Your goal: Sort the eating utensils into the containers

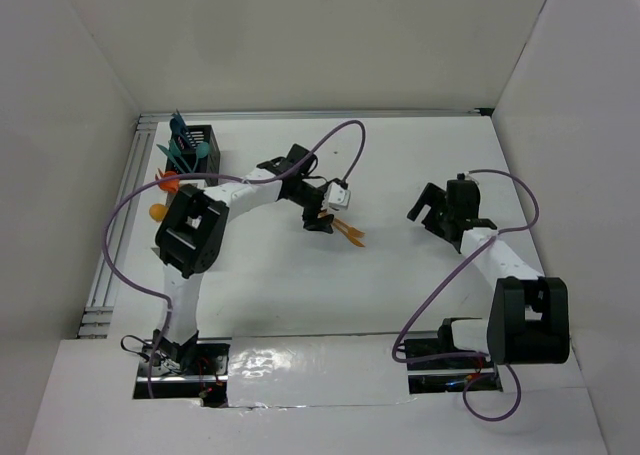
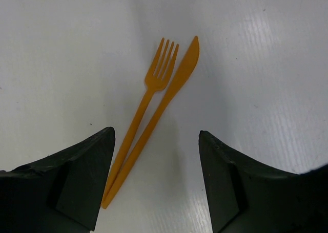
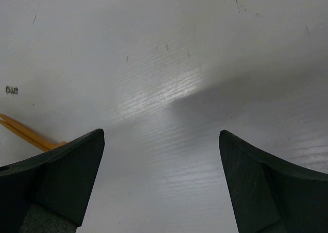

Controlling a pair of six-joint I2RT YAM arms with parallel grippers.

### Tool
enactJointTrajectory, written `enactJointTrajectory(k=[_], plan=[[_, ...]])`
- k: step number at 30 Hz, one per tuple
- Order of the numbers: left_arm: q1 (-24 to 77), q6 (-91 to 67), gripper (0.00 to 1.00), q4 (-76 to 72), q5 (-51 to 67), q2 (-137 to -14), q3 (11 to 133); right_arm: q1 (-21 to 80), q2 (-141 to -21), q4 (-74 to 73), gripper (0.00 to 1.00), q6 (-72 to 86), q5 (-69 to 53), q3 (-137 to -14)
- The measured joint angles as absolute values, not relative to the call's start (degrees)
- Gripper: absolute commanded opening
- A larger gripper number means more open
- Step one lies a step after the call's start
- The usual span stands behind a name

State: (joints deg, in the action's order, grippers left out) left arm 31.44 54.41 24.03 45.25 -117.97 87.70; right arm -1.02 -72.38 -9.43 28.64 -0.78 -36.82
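I will move my left gripper toward the side of the fork next, then lower it and close it around both.
An orange fork (image 2: 154, 82) and an orange knife (image 2: 179, 74) lie side by side on the white table, also seen in the top view (image 1: 350, 233). My left gripper (image 2: 156, 135) is open just above them, and their handle ends lie between its fingers, close to the left finger (image 2: 77, 182). It also shows in the top view (image 1: 319, 222). The black bin (image 1: 200, 138) at the far left holds several teal and blue utensils (image 1: 183, 140). My right gripper (image 1: 432, 218) is open and empty over bare table (image 3: 161, 135). The white bin cannot be made out.
Orange utensil tips (image 1: 165, 182) stick out beside the left arm's elbow, below the black bin. The orange handles (image 3: 25, 133) show at the left edge of the right wrist view. White walls enclose the table, and a metal rail (image 1: 115, 225) runs along its left side.
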Motion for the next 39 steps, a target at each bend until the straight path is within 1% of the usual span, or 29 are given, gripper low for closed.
enactJointTrajectory(k=[9, 16, 22, 25, 26, 28, 29, 31, 33, 35, 38, 39], plan=[[32.01, 56.34, 0.78, 23.81, 43.20, -122.63, 88.01, -1.02, -72.58, -9.08, 0.99, 28.62, -1.52, -37.10], [32.01, 56.66, 0.78, 23.07, 43.31, -126.28, 91.64, -1.02, -72.36, -9.10, 0.99, 28.60, -1.69, -37.06], [31.97, 56.58, 0.75, 22.81, 43.79, -127.31, 92.77, -1.02, -72.12, -9.08, 0.99, 28.60, -1.67, -37.06], [31.97, 56.36, 0.63, 24.12, 43.79, -127.98, 93.97, -1.02, -72.03, -9.13, 0.99, 28.60, -1.61, -36.95], [31.97, 56.10, 0.58, 24.49, 43.81, -128.20, 94.39, -1.02, -72.01, -9.13, 0.99, 28.60, -1.39, -36.95], [31.97, 55.35, 0.55, 25.54, 43.90, -128.42, 94.85, -1.02, -71.79, -9.13, 0.99, 28.58, -1.02, -36.95], [31.97, 55.20, 0.51, 26.22, 43.86, -128.49, 95.04, -1.02, -71.68, -9.13, 0.99, 28.60, -0.89, -36.95], [32.01, 54.94, 0.49, 27.68, 43.83, -128.62, 95.35, -1.02, -71.42, -9.10, 0.99, 28.60, -0.78, -36.91], [32.10, 54.70, 0.40, 28.53, 43.94, -128.79, 95.64, -1.02, -71.11, -9.06, 0.99, 28.60, -0.78, -36.62], [32.18, 53.87, 0.36, 29.32, 44.12, -128.81, 95.66, -1.02, -70.83, -9.10, 0.99, 28.60, -0.75, -36.29], [32.51, 53.54, 0.26, 29.82, 44.23, -128.81, 95.77, -1.02, -70.48, -9.17, 0.99, 28.60, -0.54, -36.07], [32.60, 53.47, 0.19, 29.93, 44.25, -128.81, 95.77, -1.02, -70.35, -9.19, 0.99, 28.60, -0.49, -36.07]])
